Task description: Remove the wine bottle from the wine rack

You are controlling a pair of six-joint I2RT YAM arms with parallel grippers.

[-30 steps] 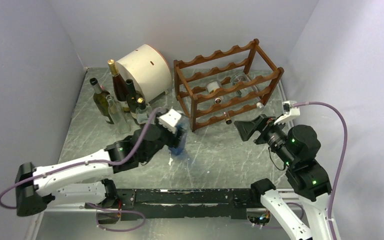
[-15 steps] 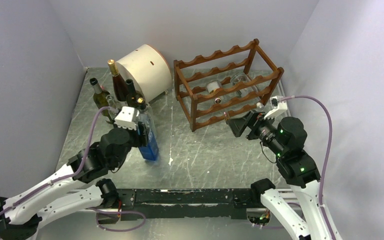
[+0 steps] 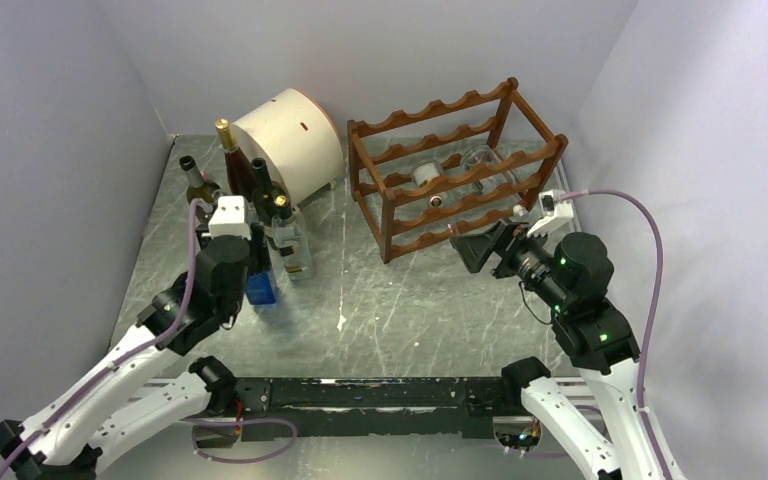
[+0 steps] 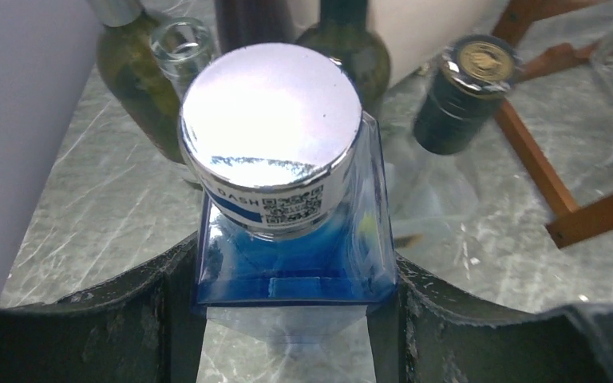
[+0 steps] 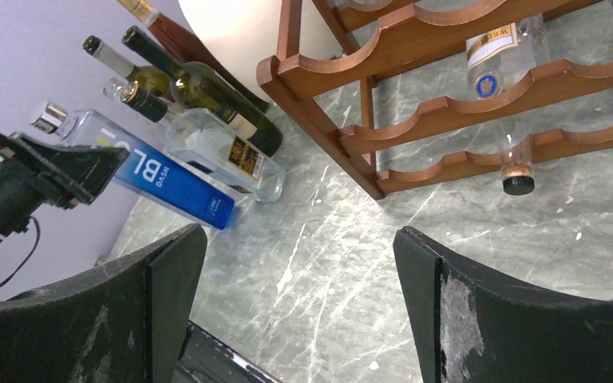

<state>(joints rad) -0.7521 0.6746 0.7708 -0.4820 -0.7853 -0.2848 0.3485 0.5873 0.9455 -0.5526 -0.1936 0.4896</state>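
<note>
The blue square bottle goes down and outward in my left gripper next, to be released on the free tabletop [image 3: 280,284] beside the standing clear bottle.
The reddish-brown wine rack [image 3: 457,150] stands at the back right and also shows in the right wrist view [image 5: 447,120]. A clear bottle with a white and blue label [image 5: 495,60] lies in it, its dark cap [image 5: 517,184] pointing forward. My left gripper [image 3: 258,274] is shut on a blue square bottle with a silver cap [image 3: 263,293], held upright left of the rack, beside standing bottles. In the left wrist view the fingers clamp the bottle's shoulders [image 4: 287,263]. My right gripper [image 3: 473,250] is open and empty in front of the rack's lower tier [image 5: 299,271].
A cream cylindrical drum [image 3: 290,130] lies at the back, left of the rack. Several upright bottles [image 3: 228,175] cluster in front of it, one brown with a gold cap [image 3: 285,215]. Grey walls close in on three sides.
My left arm has carried the blue bottle left and back, from mid-table to the cluster of standing bottles. My right gripper moved a little toward the rack, then held still.
</note>
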